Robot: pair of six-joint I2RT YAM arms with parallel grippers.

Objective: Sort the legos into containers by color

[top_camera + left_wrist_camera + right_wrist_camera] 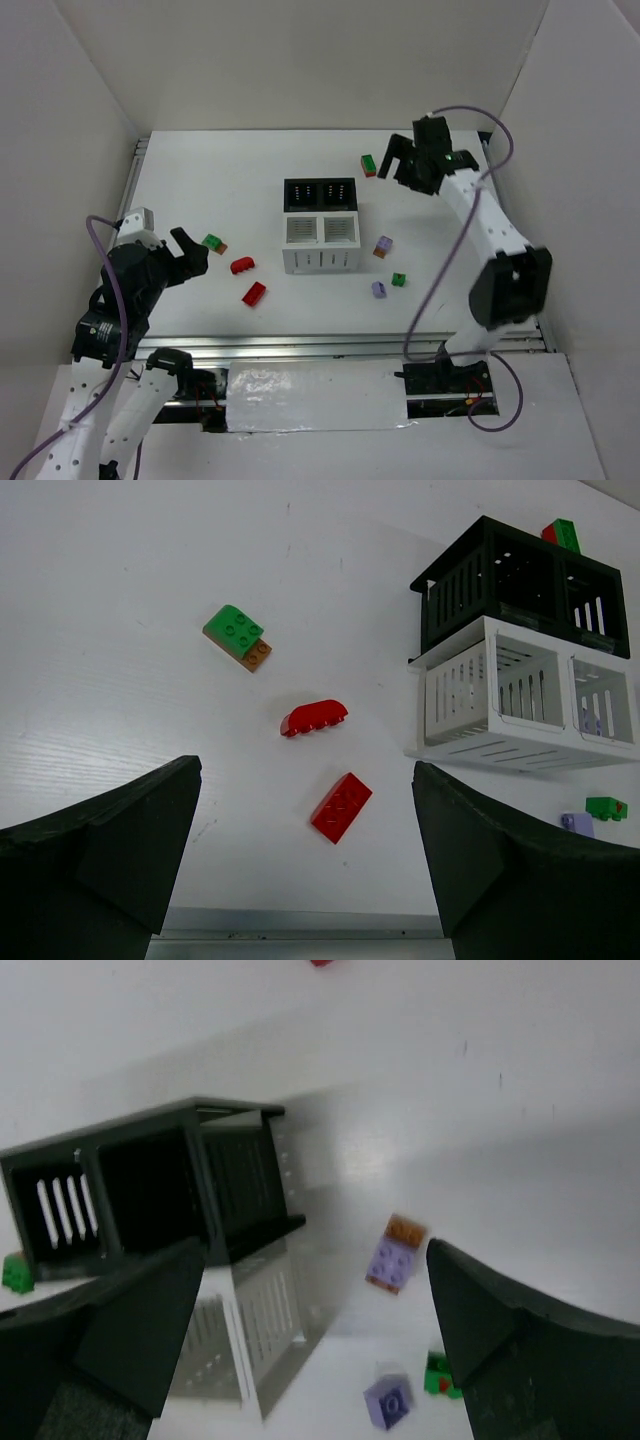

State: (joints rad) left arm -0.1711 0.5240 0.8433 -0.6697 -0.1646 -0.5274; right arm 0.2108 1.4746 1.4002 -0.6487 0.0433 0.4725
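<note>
My right gripper comes down and across onto the green-and-red lego [369, 164] [320, 962] next, since that lego lies below its open fingers and to their left in the top view.
The containers [320, 225], two black compartments behind two white ones, stand mid-table. Left of them lie a green-and-brown lego [214, 243], a curved red lego [242, 265] and a flat red lego [254, 293]. To the right are a lavender-and-brown lego [383, 246], a small green lego [399, 279] and a lavender lego [379, 289]. A green-and-red lego [369, 164] lies at the back. My left gripper [190, 250] is open and empty, with the flat red lego [341, 806] ahead between its fingers. My right gripper [402, 160] hangs open and empty beside the green-and-red lego.
White walls enclose the table on three sides. A metal rail [330, 345] runs along the near edge in front of the arm bases. In the right wrist view the black compartments [150, 1195] sit left of the lavender-and-brown lego [395, 1253].
</note>
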